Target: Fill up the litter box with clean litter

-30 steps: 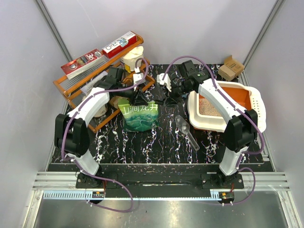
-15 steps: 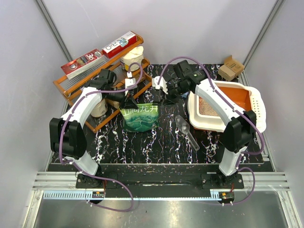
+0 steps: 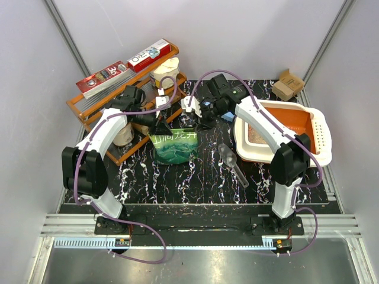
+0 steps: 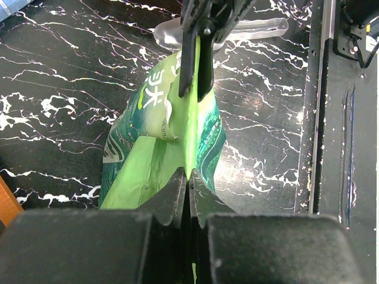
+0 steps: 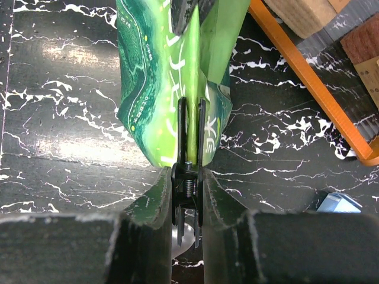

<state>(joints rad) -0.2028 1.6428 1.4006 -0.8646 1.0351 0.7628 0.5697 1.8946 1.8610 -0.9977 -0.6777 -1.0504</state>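
Note:
My right gripper pushes the clip (image 5: 182,133) left in the top view next, farther over the pouch's top edge, and releases, since the clip's spring sits beyond that edge.
The green pouch (image 3: 173,145) stands on the black marbled table, between the two arms. My left gripper (image 4: 188,173) is shut on the pouch's (image 4: 160,136) folded top edge. At the other end of that edge, my right gripper (image 5: 188,177) is shut on a black spring clip (image 5: 182,133) whose arms straddle the pouch (image 5: 154,77). The same clip (image 4: 198,53) shows at the far end in the left wrist view. The litter box (image 3: 323,145), white-rimmed and orange inside, sits at the right with pale litter (image 3: 256,133) in its left part.
A clear plastic scoop (image 3: 232,161) lies between the pouch and the litter box. An orange wire rack (image 3: 95,115) with cartons and a tub fills the back left. A small cardboard box (image 3: 288,84) sits at the back right.
My left gripper has closed onto the pouch's top edge. The right gripper has moved left to the pouch's other end with the clip.

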